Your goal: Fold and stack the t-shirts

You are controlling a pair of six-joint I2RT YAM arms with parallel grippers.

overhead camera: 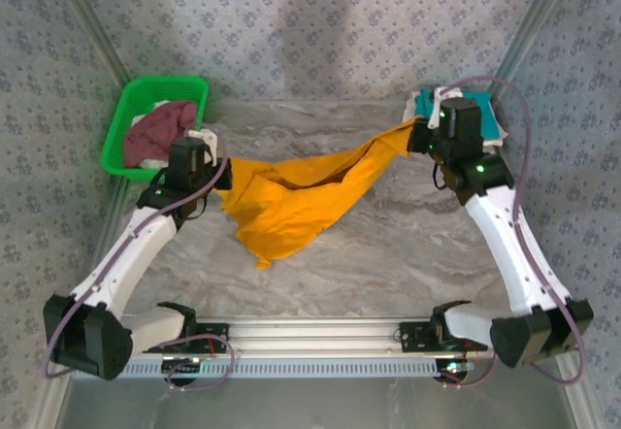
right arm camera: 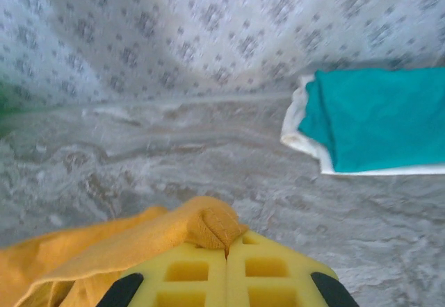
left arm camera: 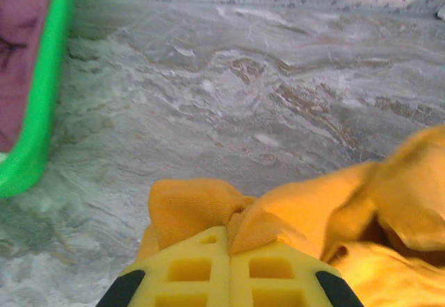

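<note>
I will move my right gripper away from the basket and down and release the hem on bare marble beside the teal t-shirt, as the shirt sags between both arms.
The orange-yellow t-shirt (overhead camera: 306, 196) hangs stretched above the marble table between both arms, its lower part sagging to a point near the table's middle. My left gripper (overhead camera: 221, 172) is shut on its left end, where bunched cloth (left arm camera: 201, 206) pokes out past the yellow fingers (left arm camera: 188, 269). At the shirt's right end my right gripper (overhead camera: 419, 138) is shut on a hemmed corner (right arm camera: 215, 227). A folded teal t-shirt (right arm camera: 379, 116) lies on a white one (right arm camera: 299, 123) at the back right. The maroon t-shirt (overhead camera: 160, 128) sits in the basket.
A green plastic basket (overhead camera: 126, 118) stands at the back left, its rim (left arm camera: 42, 92) close to my left gripper. Patterned walls close in the back and sides. The aluminium rail (overhead camera: 320, 332) with both arm bases runs along the near edge.
</note>
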